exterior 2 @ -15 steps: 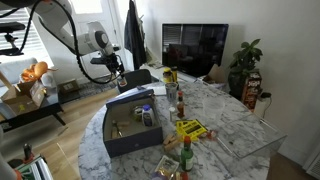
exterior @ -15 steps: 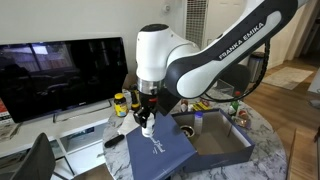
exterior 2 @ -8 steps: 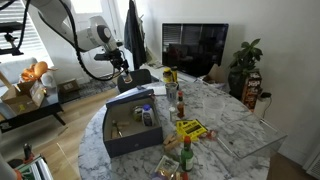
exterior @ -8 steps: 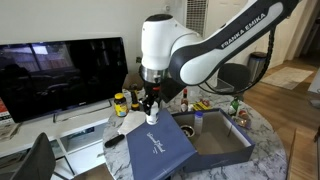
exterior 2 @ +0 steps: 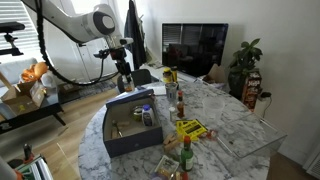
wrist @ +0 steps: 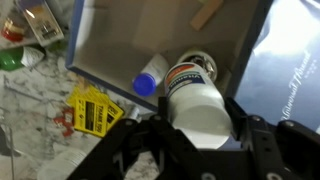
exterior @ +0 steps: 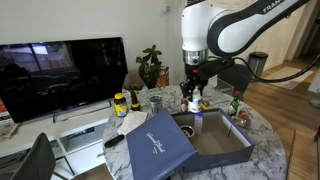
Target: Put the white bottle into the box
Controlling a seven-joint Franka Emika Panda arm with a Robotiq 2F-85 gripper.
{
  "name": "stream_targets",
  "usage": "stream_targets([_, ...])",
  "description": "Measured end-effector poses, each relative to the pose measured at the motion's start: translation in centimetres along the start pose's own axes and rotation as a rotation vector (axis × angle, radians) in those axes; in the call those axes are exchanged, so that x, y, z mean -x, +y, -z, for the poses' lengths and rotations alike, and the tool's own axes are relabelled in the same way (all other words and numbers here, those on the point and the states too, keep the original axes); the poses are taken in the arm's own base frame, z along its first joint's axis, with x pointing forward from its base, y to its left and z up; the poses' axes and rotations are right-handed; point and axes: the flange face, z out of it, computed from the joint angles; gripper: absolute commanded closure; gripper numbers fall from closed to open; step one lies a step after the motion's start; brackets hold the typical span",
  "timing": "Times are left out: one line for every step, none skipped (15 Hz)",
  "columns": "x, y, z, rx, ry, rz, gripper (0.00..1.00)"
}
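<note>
Next, I will move my gripper down, shifting left in the wrist view, and release the white bottle. The box's bare bottom (wrist: 110, 42) beside the slim bottle (exterior: 217, 128) is below my gripper on that side.
My gripper (exterior: 193, 93) is shut on the white bottle (exterior: 193, 102) and holds it in the air above the open navy box (exterior: 238, 150). It also shows in an exterior view, gripper (exterior 2: 124, 76) above the box (exterior 2: 122, 143). In the wrist view the gripper (wrist: 200, 135) clamps the white bottle (wrist: 197, 105), which has a printed label at its far end, over the box floor (wrist: 130, 40). A slim white bottle with a blue top (wrist: 150, 78) lies inside the box. The navy lid (exterior: 160, 148) with white script lies beside the box.
A yellow-labelled dark jar (exterior: 120, 103) and a TV (exterior: 60, 75) stand behind the lid. Sauce bottles (exterior 2: 180, 100), a yellow packet (exterior 2: 190, 128) and a green bottle (exterior 2: 185, 152) sit on the marble table beside the box. A small wooden piece (wrist: 208, 12) lies in the box.
The arm has risen and swung from above the lid to above the open box, carrying the white bottle with it. Nothing else moved.
</note>
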Motion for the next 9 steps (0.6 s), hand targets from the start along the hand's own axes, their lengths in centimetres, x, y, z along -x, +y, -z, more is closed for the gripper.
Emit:
stream_targets([1.1, 1.7, -1.0, 0.005, -0.043, -0.04, 0.68])
stream_targets([2.2, 3.3, -2.1, 0.016, -0.073, -0.088, 0.68])
stream_targets([3.3, 5.0, -3.3, 0.027, -0.097, -0.142, 0.68])
stream_targets([4.3, 6.6, -4.6, 0.032, -0.114, -0.195, 0.68])
stream_targets([5.3, 8.2, -5.8, 0.028, -0.122, -0.248, 0.68])
stream_targets([6.3, 9.8, -7.1, 0.018, -0.126, -0.3, 0.43])
stream_targets([7.2, 11.4, -8.4, 0.0, -0.126, -0.345, 0.43])
stream_targets([8.1, 12.8, -9.6, -0.014, -0.125, -0.377, 0.43])
stream_targets([8.8, 13.7, -10.3, -0.02, -0.127, -0.397, 0.43])
